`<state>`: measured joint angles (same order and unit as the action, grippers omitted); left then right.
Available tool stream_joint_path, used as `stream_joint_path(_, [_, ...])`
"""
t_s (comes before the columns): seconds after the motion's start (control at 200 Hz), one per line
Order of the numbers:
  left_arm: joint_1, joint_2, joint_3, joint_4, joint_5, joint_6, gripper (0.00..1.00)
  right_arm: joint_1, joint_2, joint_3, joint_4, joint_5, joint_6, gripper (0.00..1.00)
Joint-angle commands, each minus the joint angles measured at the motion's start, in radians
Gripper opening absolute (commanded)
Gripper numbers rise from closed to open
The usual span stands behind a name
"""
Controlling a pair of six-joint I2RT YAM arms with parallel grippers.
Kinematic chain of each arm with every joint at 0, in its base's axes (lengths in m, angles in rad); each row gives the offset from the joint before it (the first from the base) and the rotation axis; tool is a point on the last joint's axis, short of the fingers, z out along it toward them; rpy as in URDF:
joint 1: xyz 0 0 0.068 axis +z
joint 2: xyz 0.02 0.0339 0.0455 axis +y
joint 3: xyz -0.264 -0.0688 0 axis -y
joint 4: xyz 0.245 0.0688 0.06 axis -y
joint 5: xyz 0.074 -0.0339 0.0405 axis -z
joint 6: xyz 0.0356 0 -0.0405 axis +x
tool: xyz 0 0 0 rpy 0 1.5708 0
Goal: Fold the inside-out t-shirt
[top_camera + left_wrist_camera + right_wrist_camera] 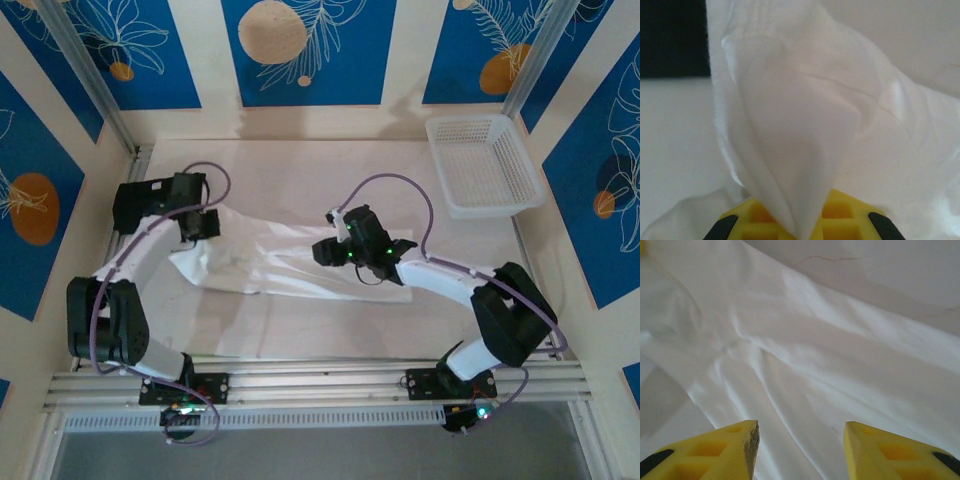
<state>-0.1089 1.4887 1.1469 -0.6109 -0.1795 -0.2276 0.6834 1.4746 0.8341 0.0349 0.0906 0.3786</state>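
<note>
My left gripper will move the pinched fold outward, then across onto the shirt cloth that is stretched toward my right gripper.
The white inside-out t-shirt (270, 255) lies rumpled and stretched across the middle of the table. My left gripper (200, 225) is at its left end, shut on a pinched fold of the t-shirt (790, 150) that rises from between the yellow fingers (845, 217). My right gripper (335, 250) hovers over the shirt's right part, its yellow fingers (730, 450) standing open with only wrinkled cloth (805, 370) below the gap.
A white plastic basket (485, 165) stands at the back right corner. Bare table (300, 170) lies behind the shirt and in front of it. Metal rails run along the near edge (320, 385) and the left side.
</note>
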Motion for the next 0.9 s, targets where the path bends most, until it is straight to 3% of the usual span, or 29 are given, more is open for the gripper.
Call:
stream_joint_path(0.0, [0.018, 0.031, 0.185, -0.211, -0.359, 0.163, 0.00, -0.018, -0.071, -0.035, -0.009, 0.006, 0.010, 0.50])
stream_joint_path(0.075, [0.018, 0.086, 0.308, -0.263, -0.463, 0.231, 0.00, -0.038, -0.106, -0.055, -0.017, 0.003, 0.010, 0.50])
stream_joint_path(0.15, [0.016, 0.148, 0.412, -0.328, -0.474, 0.241, 0.00, -0.056, -0.135, -0.073, -0.017, 0.002, 0.011, 0.50])
stream_joint_path(0.28, [-0.054, 0.227, 0.510, -0.406, -0.378, 0.199, 0.00, -0.082, -0.170, -0.092, -0.023, 0.003, 0.018, 0.50])
stream_joint_path(0.48, [-0.310, 0.315, 0.572, -0.434, -0.166, 0.022, 0.03, -0.114, -0.213, -0.097, -0.073, 0.035, -0.002, 0.50])
stream_joint_path(0.53, [-0.385, 0.341, 0.566, -0.402, -0.090, -0.028, 0.09, -0.126, -0.225, -0.103, -0.084, 0.048, -0.008, 0.50])
stream_joint_path(0.595, [-0.479, 0.381, 0.547, -0.335, 0.013, -0.081, 0.37, -0.148, -0.241, -0.109, -0.103, 0.064, -0.012, 0.50])
stream_joint_path(0.625, [-0.510, 0.405, 0.551, -0.317, 0.053, -0.099, 0.43, -0.160, -0.247, -0.113, -0.110, 0.067, -0.011, 0.50])
stream_joint_path(0.78, [-0.564, 0.442, 0.568, -0.285, 0.160, -0.114, 0.59, -0.202, -0.259, -0.122, -0.122, 0.062, 0.013, 0.52])
stream_joint_path(0.895, [-0.555, 0.314, 0.455, -0.233, 0.095, -0.093, 0.69, -0.204, -0.196, -0.095, -0.084, 0.000, 0.054, 0.53])
